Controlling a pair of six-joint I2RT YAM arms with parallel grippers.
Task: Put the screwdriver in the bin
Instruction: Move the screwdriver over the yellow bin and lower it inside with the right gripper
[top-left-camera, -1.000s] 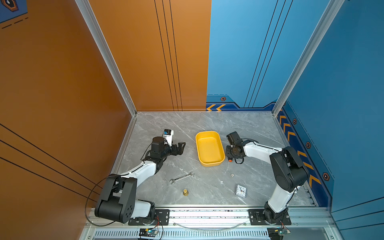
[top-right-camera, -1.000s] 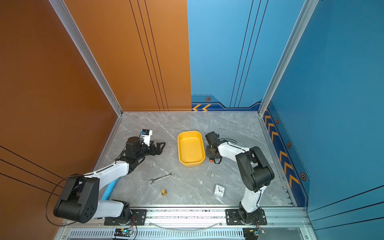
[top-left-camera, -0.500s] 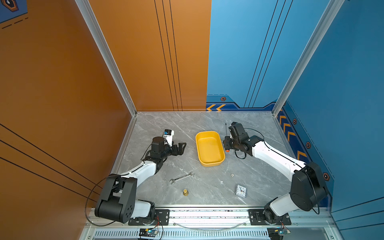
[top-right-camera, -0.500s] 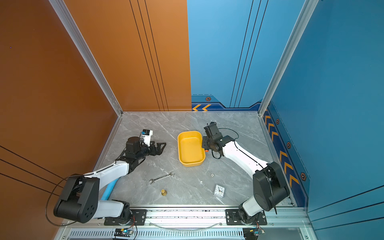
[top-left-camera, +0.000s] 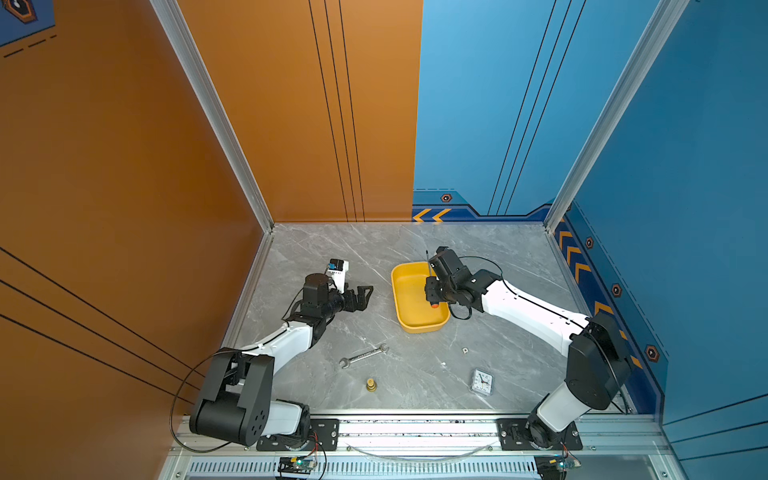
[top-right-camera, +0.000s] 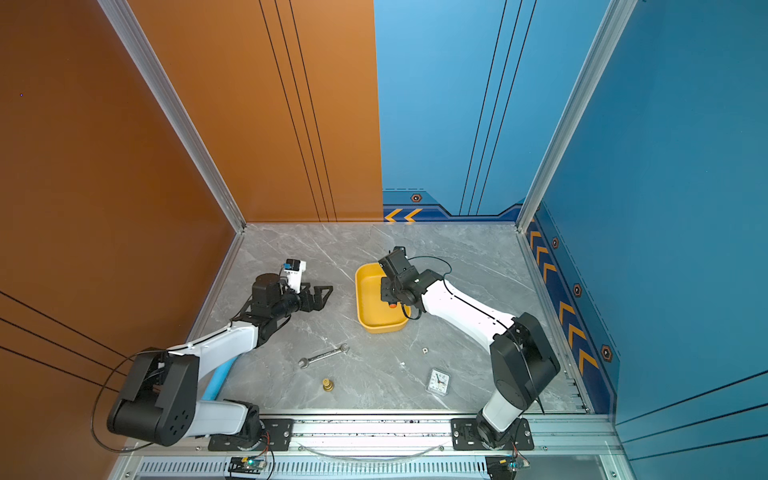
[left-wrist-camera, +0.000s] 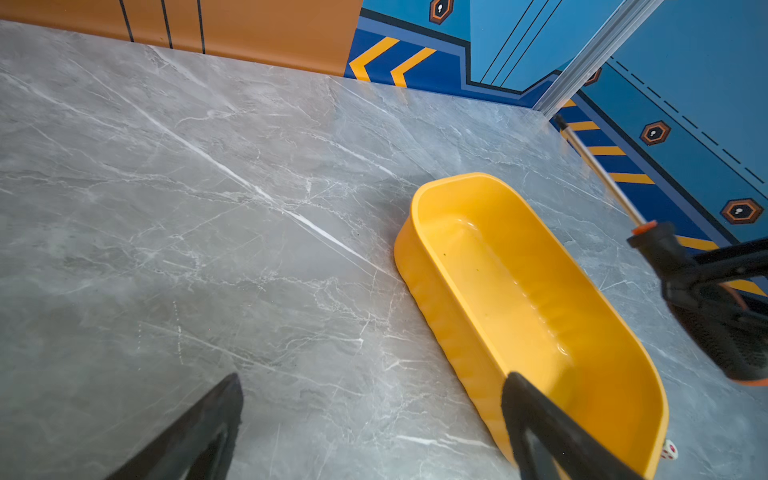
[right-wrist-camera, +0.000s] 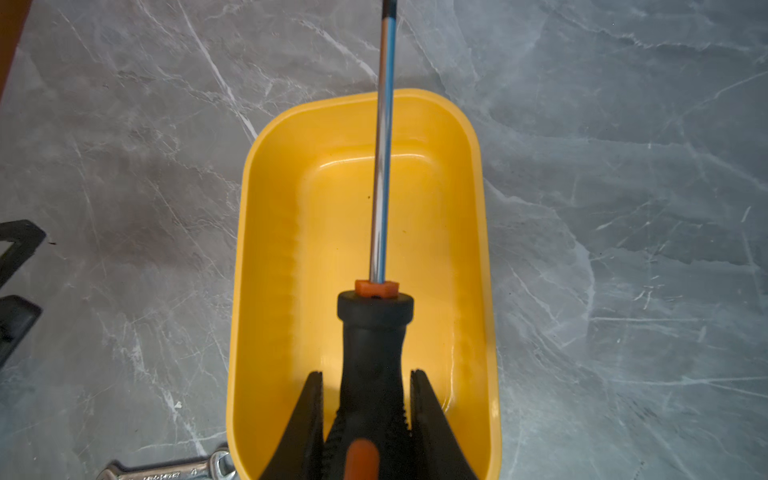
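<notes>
The screwdriver (right-wrist-camera: 372, 340) is still above the bin's rim, with the screwdriver's stem lined up lengthwise. My right gripper needs to go down toward the bottom of the bin next and let go there.
The screwdriver (right-wrist-camera: 372, 340) has a black-and-orange handle and a thin metal shaft. My right gripper (right-wrist-camera: 366, 374) is shut on its handle. It hangs over the yellow bin (right-wrist-camera: 266, 249), shaft pointing lengthwise toward the bin's far end and tilted upward. In both top views the right gripper (top-left-camera: 432, 289) (top-right-camera: 388, 291) hovers over the right half of the bin (top-left-camera: 419, 328) (top-right-camera: 382, 328), the handle's orange end (top-left-camera: 434, 304) lowest. My left gripper (top-left-camera: 365, 297) (left-wrist-camera: 374, 378) is open and empty, low over the table left of the bin (left-wrist-camera: 436, 316).
A silver wrench (top-left-camera: 363, 356) lies in front of the bin, with a brass fitting (top-left-camera: 371, 385) nearer the front edge. A small clock (top-left-camera: 482, 381) and a tiny white piece (top-left-camera: 465, 350) lie at the front right. Walls enclose three sides of the table.
My right arm has stretched out and carried the screwdriver up from the table at the bin's right side to above the bin. The left arm has not moved.
</notes>
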